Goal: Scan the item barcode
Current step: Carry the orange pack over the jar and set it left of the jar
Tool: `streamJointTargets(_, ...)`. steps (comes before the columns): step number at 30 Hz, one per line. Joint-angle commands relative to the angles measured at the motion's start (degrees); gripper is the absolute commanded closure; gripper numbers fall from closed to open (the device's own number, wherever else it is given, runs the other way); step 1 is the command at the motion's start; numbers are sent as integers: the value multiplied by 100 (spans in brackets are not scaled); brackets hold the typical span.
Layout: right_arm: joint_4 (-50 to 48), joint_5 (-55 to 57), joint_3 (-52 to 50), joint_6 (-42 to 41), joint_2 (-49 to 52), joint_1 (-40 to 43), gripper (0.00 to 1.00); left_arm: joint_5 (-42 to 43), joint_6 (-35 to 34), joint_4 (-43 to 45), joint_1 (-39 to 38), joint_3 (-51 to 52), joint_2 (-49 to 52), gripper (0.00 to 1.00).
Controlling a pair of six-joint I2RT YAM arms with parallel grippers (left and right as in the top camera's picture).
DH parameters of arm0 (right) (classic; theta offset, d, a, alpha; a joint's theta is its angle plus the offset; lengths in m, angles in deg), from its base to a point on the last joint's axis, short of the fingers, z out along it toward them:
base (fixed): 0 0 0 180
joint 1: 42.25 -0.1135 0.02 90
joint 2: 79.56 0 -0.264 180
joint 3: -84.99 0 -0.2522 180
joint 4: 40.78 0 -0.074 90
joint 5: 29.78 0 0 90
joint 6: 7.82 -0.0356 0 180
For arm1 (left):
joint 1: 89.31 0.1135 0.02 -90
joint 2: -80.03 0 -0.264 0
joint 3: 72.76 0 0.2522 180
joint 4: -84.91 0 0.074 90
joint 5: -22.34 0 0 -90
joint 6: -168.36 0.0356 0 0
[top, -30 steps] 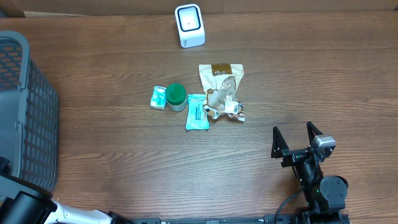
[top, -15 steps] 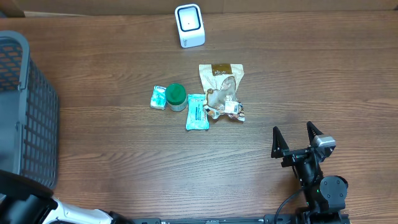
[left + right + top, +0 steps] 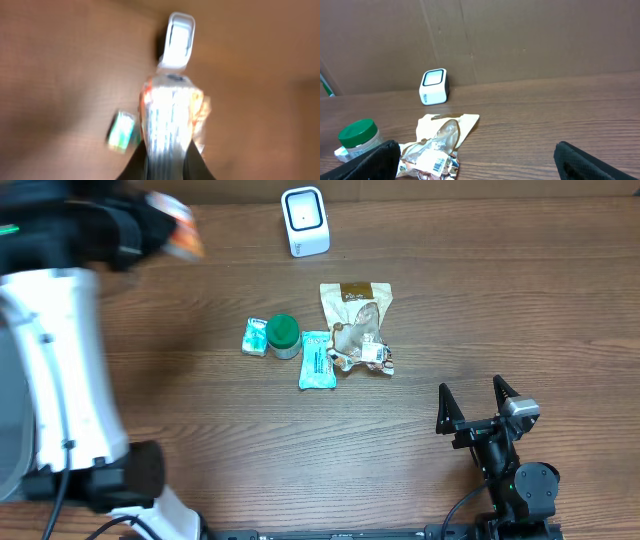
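Observation:
Next, my left gripper lowers back toward the small teal tissue pack, before I release the orange packet beside the near end of the tissue pack.
A white barcode scanner [image 3: 305, 220] stands at the table's far edge, also seen as the scanner [image 3: 177, 40] and the scanner [image 3: 434, 86]. My left gripper [image 3: 160, 228] is at the upper left, raised, shut on a blurred orange and silver packet [image 3: 181, 236]. In the left wrist view that packet [image 3: 170, 117] sits between my fingers, pointing toward the scanner, with my left gripper [image 3: 167, 167] at the bottom edge. My right gripper [image 3: 478, 402] rests open at the lower right with nothing in it, as my right gripper [image 3: 480, 160] shows too.
Mid-table lie a beige pouch [image 3: 357, 325] with a barcode label, a teal packet [image 3: 316, 360], a green-capped jar [image 3: 283, 335] and a small teal box [image 3: 255, 337]. My white left arm [image 3: 60, 360] covers most of the grey basket [image 3: 8, 430] at the left edge.
My left arm has swung up from the lower-left corner to the upper left, carrying the packet, and now hides the basket. The right arm has not moved.

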Motion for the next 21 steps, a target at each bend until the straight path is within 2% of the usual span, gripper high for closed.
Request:
streamJointTargets(1,-24,37,-59,-20,-46,33,0,-2299,350,-319,-1368,597,367,96)
streamJointTargets(5,-24,37,-59,-20,-46,33,0,-2546,59,-170,-2153,1331,688,96)
streamJointTargets(9,-24,37,-59,-20,-46,33,0,-2524,-210,7,-2542,1886,1099,96)
streamJointTargets(15,-24,37,-59,-20,-46,33,0,-2524,-319,28,-2721,2140,1554,96)
streamJointTargets(21,-24,37,-59,-20,-46,33,0,-2557,-317,55,-2715,2159,1596,96)
